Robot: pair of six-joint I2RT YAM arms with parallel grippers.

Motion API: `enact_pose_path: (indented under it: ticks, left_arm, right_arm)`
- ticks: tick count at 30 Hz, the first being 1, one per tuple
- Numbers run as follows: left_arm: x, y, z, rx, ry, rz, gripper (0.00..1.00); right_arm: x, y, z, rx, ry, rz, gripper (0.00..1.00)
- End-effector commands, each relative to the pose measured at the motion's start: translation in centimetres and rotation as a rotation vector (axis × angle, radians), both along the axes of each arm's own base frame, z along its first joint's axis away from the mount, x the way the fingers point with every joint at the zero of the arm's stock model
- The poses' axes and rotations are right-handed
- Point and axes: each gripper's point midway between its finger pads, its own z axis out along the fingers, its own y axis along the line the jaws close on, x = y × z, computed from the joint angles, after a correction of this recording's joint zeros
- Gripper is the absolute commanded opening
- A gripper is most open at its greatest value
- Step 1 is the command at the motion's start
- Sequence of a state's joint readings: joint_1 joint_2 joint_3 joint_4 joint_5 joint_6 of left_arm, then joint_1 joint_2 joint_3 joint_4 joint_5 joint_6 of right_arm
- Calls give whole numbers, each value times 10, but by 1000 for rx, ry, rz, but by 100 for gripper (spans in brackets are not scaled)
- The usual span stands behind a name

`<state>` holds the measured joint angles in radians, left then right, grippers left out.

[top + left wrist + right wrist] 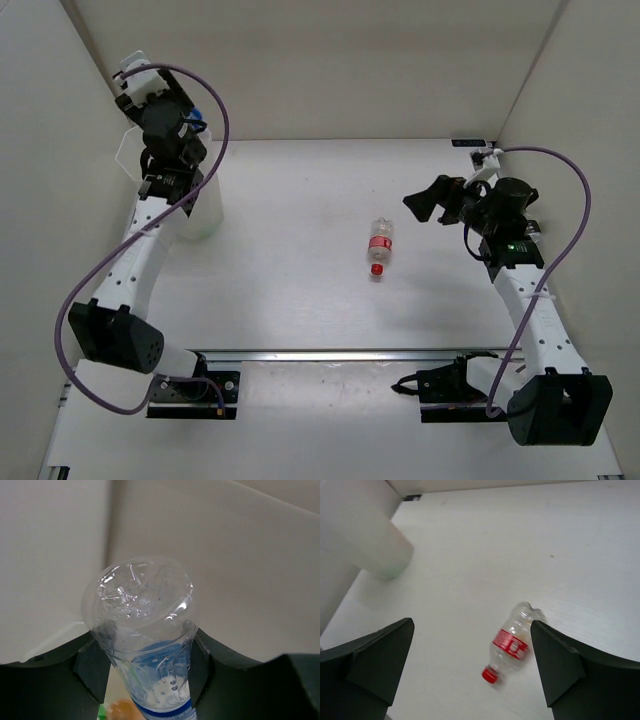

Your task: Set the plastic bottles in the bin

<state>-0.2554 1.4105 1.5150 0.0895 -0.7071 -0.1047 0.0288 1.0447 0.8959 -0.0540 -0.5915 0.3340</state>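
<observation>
My right gripper needs to swing to the right in the top view next and go down onto the half-hidden bottle point(533, 229). The bottle lies below my gripper on that side, by the wall.
A clear bottle with a red cap and red label point(379, 246) lies on its side mid-table; it also shows in the right wrist view point(512, 642). My right gripper point(425, 205) is open and empty, up and to the right of it, and its fingers frame the bottle in the right wrist view point(472, 665). My left gripper point(190, 130) is shut on a clear blue-labelled bottle point(145, 630), base toward the camera, held high at the far left over the translucent white bin point(203, 210). The left gripper point(147, 667) grips the bottle's lower body.
White walls close the table in at the back and on both sides. The bin point(365, 540) stands close to the left wall. Blurred orange point(120, 710) and green point(102, 712) shapes show below the held bottle. A metal rail point(330, 355) runs along the near edge.
</observation>
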Motion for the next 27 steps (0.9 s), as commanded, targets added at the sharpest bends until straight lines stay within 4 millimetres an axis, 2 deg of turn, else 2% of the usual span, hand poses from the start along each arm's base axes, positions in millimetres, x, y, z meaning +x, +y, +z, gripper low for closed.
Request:
enact_pose_path:
  ticks: [1,2,3,5,7,9,10,11,13,14,15,16,17,18,19,21,22,23,25,26,27]
  left_arm:
    - [-26,71,10,3,-53,446,27]
    - [-24,80,1,34,-22,510,26]
    - [-21,85,-6,33,-25,570,25]
    - [-13,101,-10,46,-4,646,29]
    - [4,112,-30,66,64,692,33]
    - [8,112,-42,72,89,691,48]
    - [7,109,-44,74,91,673,65]
    - [11,102,-46,96,103,639,84]
    - [16,90,-44,120,127,582,98]
    - [20,85,-38,142,156,550,99]
    - [27,75,-32,159,182,490,99]
    - [28,70,-27,134,163,452,99]
    - [29,62,-23,122,174,387,99]
    - [35,52,-22,144,208,295,98]
    - [32,51,-18,90,186,258,99]
    - [37,22,-21,58,238,20,99]
    - [32,16,-16,10,216,-28,99]
    - [25,0,-19,-10,234,-118,99]
    - [15,-37,-42,-23,296,-277,99]
    - [6,-61,-44,-39,298,-388,98]
    - [-4,-89,-60,-57,328,-522,98]
  right_arm:
    - [-8,-22,-12,-98,36,-75,100]
    - [-9,-25,-13,-112,49,-88,99]
    - [-4,-37,-15,-138,49,-126,99]
    - [-4,-49,-24,-171,91,-166,99]
    - [-3,-54,-24,-184,92,-180,100]
    - [-2,-63,-28,-191,106,-204,99]
    - [0,-71,-26,-197,108,-234,99]
    - [1,-81,-32,-225,135,-277,100]
    - [9,-98,-29,-285,150,-344,99]
    - [11,-111,-42,-356,193,-386,100]
    - [13,-123,-47,-419,231,-429,99]
    - [14,-134,-44,-461,237,-460,99]
    - [17,-149,-49,-536,265,-505,99]
    - [19,-168,-63,-616,308,-551,99]
    - [19,-180,-61,-644,311,-598,99]
    - [21,-214,-73,-789,361,-669,100]
    - [22,-229,-72,-831,356,-696,99]
    - [22,-239,-84,-876,392,-709,99]
    - [26,-263,-93,-959,403,-725,99]
    - [27,-271,-104,-995,431,-733,99]
    - [31,-279,-112,-1048,437,-729,99]
